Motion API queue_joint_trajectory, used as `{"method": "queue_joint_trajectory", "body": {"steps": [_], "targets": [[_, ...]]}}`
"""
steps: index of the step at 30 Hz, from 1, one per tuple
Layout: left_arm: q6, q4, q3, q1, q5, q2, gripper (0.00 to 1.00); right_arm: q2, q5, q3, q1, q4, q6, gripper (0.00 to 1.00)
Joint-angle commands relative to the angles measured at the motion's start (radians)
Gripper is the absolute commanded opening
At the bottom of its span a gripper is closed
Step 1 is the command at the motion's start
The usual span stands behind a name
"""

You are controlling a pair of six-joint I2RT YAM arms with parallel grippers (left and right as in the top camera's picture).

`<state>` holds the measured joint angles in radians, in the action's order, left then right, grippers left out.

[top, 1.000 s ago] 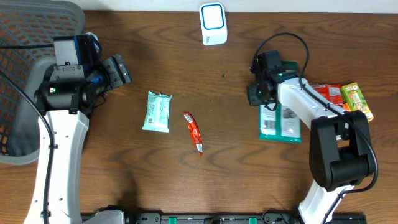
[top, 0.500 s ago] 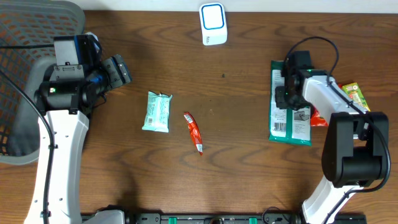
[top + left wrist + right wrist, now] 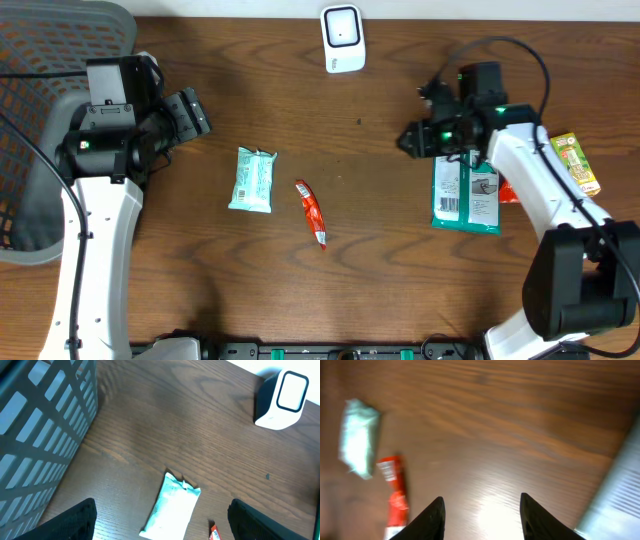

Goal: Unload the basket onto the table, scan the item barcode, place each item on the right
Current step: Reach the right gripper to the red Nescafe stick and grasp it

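My right gripper moves back from the green packet (image 3: 466,195) next. Then it moves down to the red stick packet's near end, away from the white far-end label.
The white barcode scanner (image 3: 341,38) stands at the table's far edge, also in the left wrist view as the scanner (image 3: 282,400). A large green packet (image 3: 466,195) lies flat at the right with a barcode label facing up. My right gripper (image 3: 412,138) hovers just left of its top end, open and empty; its fingers (image 3: 432,517) frame bare wood. A mint packet (image 3: 252,179) and a red stick packet (image 3: 311,211) lie mid-table, and the mint packet (image 3: 359,437) and red stick (image 3: 395,495) show in the right wrist view too. My left gripper (image 3: 190,112) stands open above the table at the left, behind and to the left of the mint packet (image 3: 172,507).
A grey mesh basket (image 3: 40,60) fills the far left corner. A red packet (image 3: 512,150) and a green-and-orange box (image 3: 575,163) lie by the right edge, to the right of the green packet. The right arm's cable loops above its wrist.
My right gripper has opened and let go of the green packet, which now lies on the table at the right. The gripper has swung left off it. The left arm has not moved.
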<state>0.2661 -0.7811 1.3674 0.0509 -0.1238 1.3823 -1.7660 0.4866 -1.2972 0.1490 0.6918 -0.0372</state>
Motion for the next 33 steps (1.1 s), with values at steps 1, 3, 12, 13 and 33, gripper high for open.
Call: {"method": "queue_joint_trajectory", "body": {"steps": [1,3,12,13,33], "targets": [[0.002,0.0,0.011,0.005,0.013,0.004,0.85,-0.001,0.098,-0.008,0.078,-0.005,0.005,0.44],[0.002,0.0,0.011,0.005,0.013,0.004,0.85,-0.001,0.095,-0.008,0.118,-0.008,0.004,0.44],[0.002,0.0,0.011,0.005,0.013,0.004,0.85,-0.005,-0.306,-0.008,0.427,-0.008,-0.135,0.36],[0.002,0.0,0.011,0.005,0.013,0.004,0.85,-0.008,-0.368,-0.007,0.462,-0.01,-0.15,0.36],[0.002,0.0,0.011,0.005,0.013,0.004,0.85,-0.203,-0.609,0.009,0.748,-0.008,-0.333,0.38]]}}
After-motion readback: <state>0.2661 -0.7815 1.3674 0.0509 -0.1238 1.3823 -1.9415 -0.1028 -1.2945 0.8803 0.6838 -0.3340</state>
